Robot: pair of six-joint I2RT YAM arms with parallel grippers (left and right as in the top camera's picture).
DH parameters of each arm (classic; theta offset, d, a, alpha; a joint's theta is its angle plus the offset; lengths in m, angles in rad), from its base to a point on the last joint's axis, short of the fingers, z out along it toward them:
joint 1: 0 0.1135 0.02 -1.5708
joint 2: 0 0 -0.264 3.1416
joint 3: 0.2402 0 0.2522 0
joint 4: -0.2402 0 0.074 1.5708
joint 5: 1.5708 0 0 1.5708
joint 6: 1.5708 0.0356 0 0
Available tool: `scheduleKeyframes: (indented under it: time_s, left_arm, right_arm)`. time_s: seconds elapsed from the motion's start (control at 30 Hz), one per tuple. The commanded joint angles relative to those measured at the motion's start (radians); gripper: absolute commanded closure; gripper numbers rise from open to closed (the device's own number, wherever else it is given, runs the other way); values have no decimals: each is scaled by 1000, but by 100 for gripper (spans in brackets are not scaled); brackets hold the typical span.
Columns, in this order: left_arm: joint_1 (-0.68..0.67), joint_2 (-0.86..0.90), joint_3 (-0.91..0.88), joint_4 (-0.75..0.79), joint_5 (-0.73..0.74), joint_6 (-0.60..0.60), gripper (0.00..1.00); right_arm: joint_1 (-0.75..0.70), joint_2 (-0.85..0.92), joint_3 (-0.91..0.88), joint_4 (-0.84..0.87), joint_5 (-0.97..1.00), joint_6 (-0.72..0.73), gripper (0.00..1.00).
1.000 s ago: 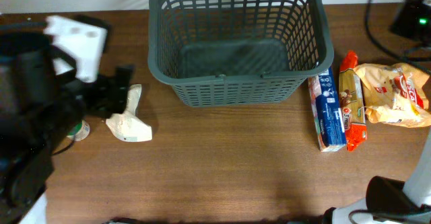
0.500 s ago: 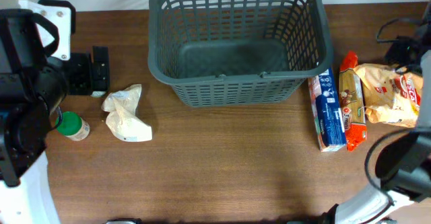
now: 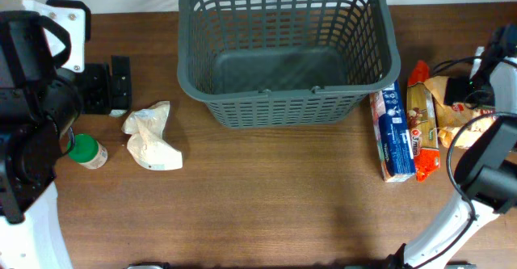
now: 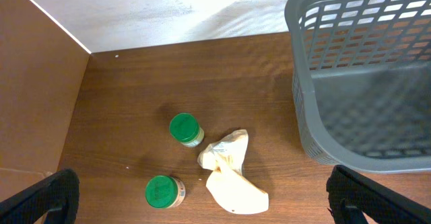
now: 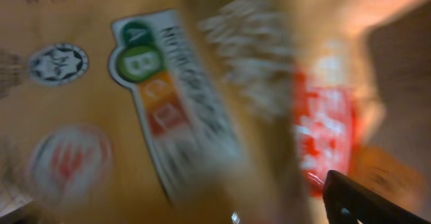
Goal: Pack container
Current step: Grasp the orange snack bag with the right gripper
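My right gripper will next move down with its fingers still wide, onto the orange snack bag (image 3: 452,111) (image 5: 168,103). The bag is close below it, so the open fingers will reach the bag's printed film.
The container (image 3: 287,51), a big dark grey lattice basket, stands at the back middle of the table with nothing inside; its corner also shows in the left wrist view (image 4: 363,76). My left gripper (image 3: 109,87) (image 4: 212,204) hangs open, high over a crumpled cream bag (image 3: 149,136) (image 4: 229,173) and two green-lidded jars (image 4: 184,128) (image 4: 161,192). My right gripper (image 3: 481,81) (image 5: 215,210) hovers close over an orange snack bag (image 3: 452,111) (image 5: 168,103). One of its fingers (image 5: 370,200) shows at the far corner of that view, so the jaws stand wide.
A blue box (image 3: 394,132) and an orange pasta packet (image 3: 422,119) lie side by side right of the basket. The table's back edge meets a white wall (image 4: 168,9). A cable (image 3: 452,35) runs at the back right.
My left arm has drawn back from the cream bag, uncovering a jar, and its jaws have widened. My right arm has come down over the snack bag, jaws spreading.
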Motion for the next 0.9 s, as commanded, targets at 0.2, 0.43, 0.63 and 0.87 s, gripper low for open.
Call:
scheduleKeyframes:
  time_s: [0.2,0.43,0.63,0.87]
  left_arm:
    - [6,-7,-1,2,-11,1,1]
    - [6,-7,-1,1,-11,1,1]
    - [6,-7,-1,1,-11,1,1]
    - [6,-7,-1,1,-11,1,1]
  right_arm:
    - [-5,227,-4,-14,-46,71,21]
    - [-5,228,10,-89,-47,258,96]
    - [-5,127,129,-243,-47,333,96]
    - [35,-117,505,-479,-117,379,96]
